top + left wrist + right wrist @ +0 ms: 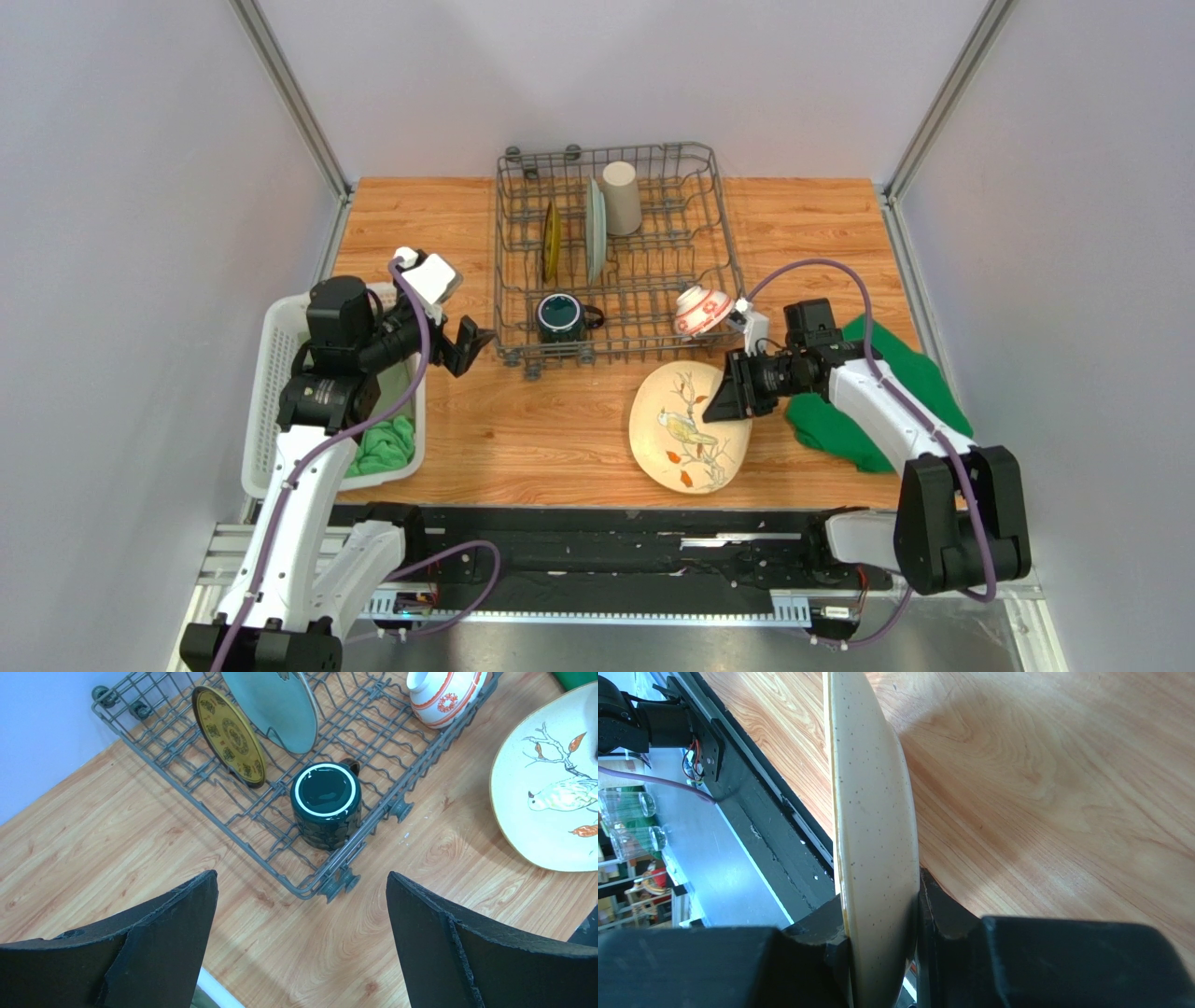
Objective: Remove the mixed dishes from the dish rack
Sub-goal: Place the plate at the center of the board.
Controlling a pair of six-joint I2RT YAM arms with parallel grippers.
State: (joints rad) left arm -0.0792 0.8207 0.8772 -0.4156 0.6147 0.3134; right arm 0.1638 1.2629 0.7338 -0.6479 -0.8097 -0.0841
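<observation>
I need to lower the cream bird plate next with my right gripper onto the open wood in front of the rack (pixel 969 787) and then open the gripper.
The dark grey dish rack (pixel 522 252) holds a yellow patterned plate (pixel 551 241), a pale green plate (pixel 595 231), a beige tumbler (pixel 620 196), a dark teal mug (pixel 560 315) and a red-and-white bowl (pixel 699 310). My right gripper (pixel 731 394) is shut on the rim of the cream bird plate (pixel 687 424), held tilted over the wooden table in front of the rack; the plate shows edge-on in the right wrist view (pixel 875 833). My left gripper (pixel 469 343) is open and empty, just left of the rack's near-left corner (pixel 335 882), facing the mug (pixel 326 801).
A white slatted basket (pixel 275 406) with a green cloth (pixel 385 445) stands at the left edge. Another green cloth (pixel 905 392) lies at the right under my right arm. A black rail (pixel 603 539) runs along the table's near edge.
</observation>
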